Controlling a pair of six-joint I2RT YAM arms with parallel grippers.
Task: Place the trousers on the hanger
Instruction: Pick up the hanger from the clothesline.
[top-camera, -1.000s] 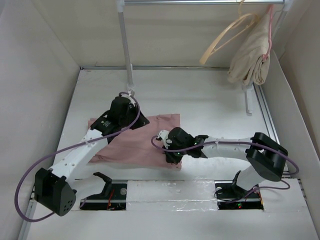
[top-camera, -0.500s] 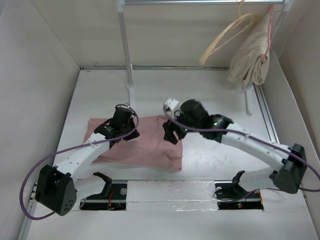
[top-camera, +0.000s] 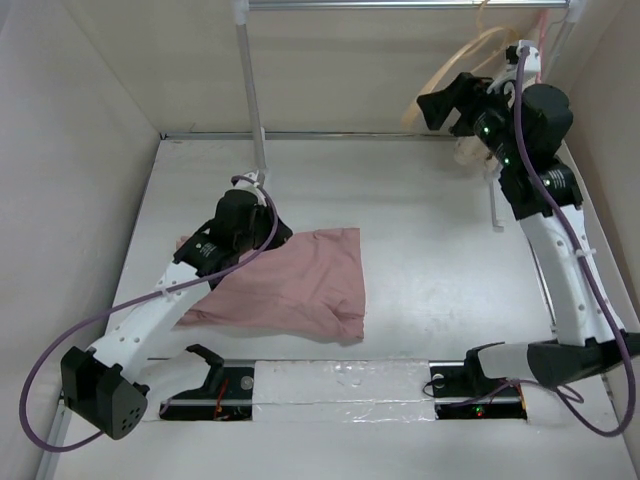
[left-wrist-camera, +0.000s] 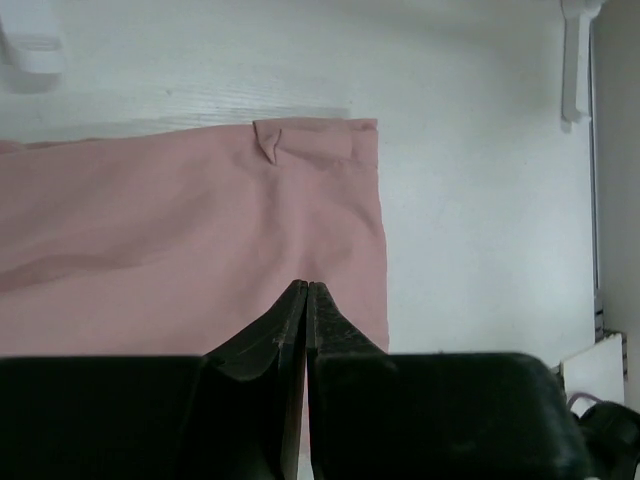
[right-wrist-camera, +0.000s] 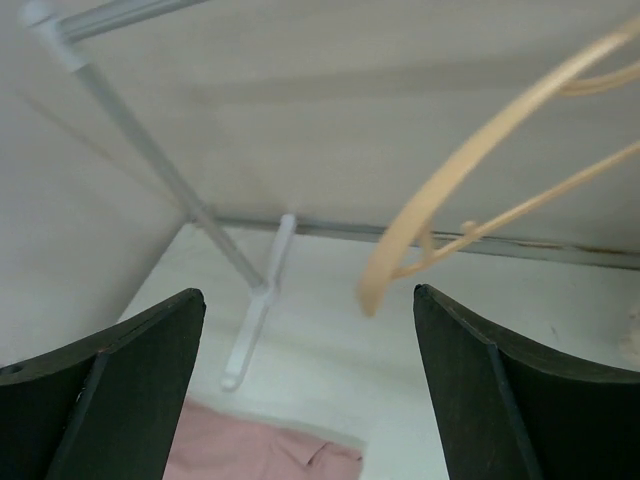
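Observation:
Next, my right gripper moves outward and closes on the hanger's arm above that tip, since the hanger's lower tip already shows between the gripper's open fingers.
The dusty-pink trousers lie folded flat on the white table; their right edge and a small belt loop show in the left wrist view. My left gripper is over their upper left part, jaws shut with no cloth seen between them. My right gripper is raised at the back right, open, facing the pale cream hanger that hangs from the rail. The hanger's lower tip lies between the wide-open fingers in the right wrist view, apart from both. The right arm hides much of the hanger from above.
A clothes rack has a pole at the back left, a top rail and a right foot. A beige garment hangs behind my right arm. Walls close in the table on three sides.
My right gripper let go of the trousers, opened and swung up to the back right, to the hanger. The left arm shifted slightly over the trousers, which now lie flatter.

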